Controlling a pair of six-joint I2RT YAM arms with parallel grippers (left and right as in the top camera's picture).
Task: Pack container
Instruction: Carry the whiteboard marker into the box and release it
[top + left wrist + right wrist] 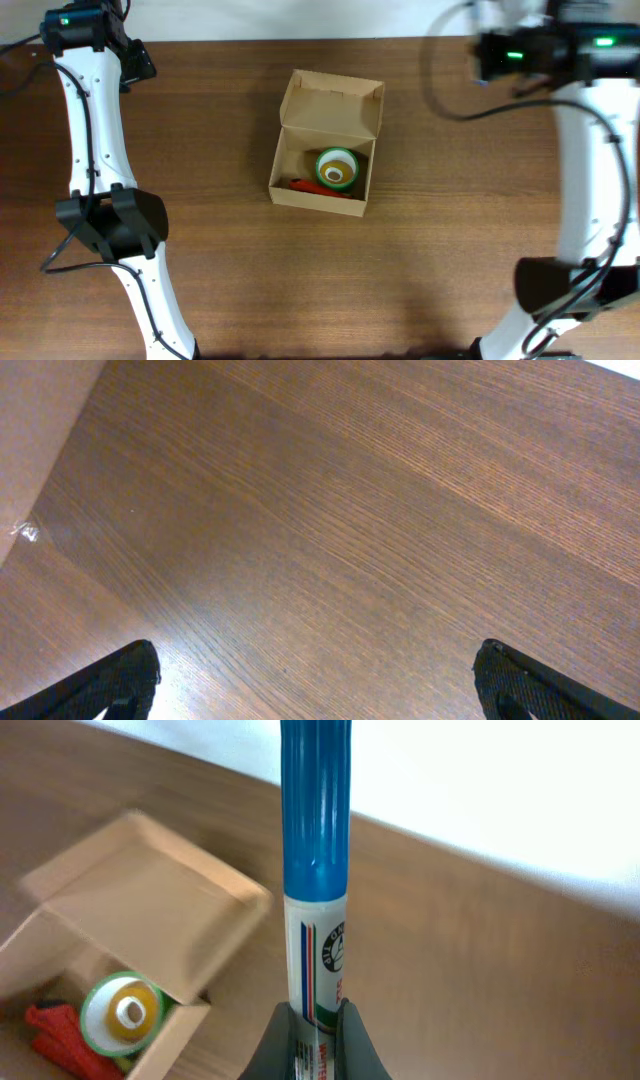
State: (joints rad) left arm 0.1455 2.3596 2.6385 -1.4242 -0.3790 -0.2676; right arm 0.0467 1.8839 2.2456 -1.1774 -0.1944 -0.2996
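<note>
I need to move my right gripper back over the container next, turn and lower the marker onto the red item along the container's near side (316,188) (66,1043), as the tape roll leaves room.
The tan cardboard container (323,150) stands open at the table's middle, its flap lid raised at the back. Inside lie a green tape roll with a yellow core (336,168) and a red item (303,185). In the right wrist view the container (150,910), the tape roll (124,1010) and the red item (58,1032) show at lower left. My right gripper (315,1020) is shut on a white marker with a blue cap (318,840), held above the table to the container's right. My left gripper (315,680) is open and empty over bare wood.
The dark wooden table (220,270) fills the overhead view, with a white wall strip along its far edge (300,18). The left arm (100,150) runs along the left side and the right arm (590,160) along the right side.
</note>
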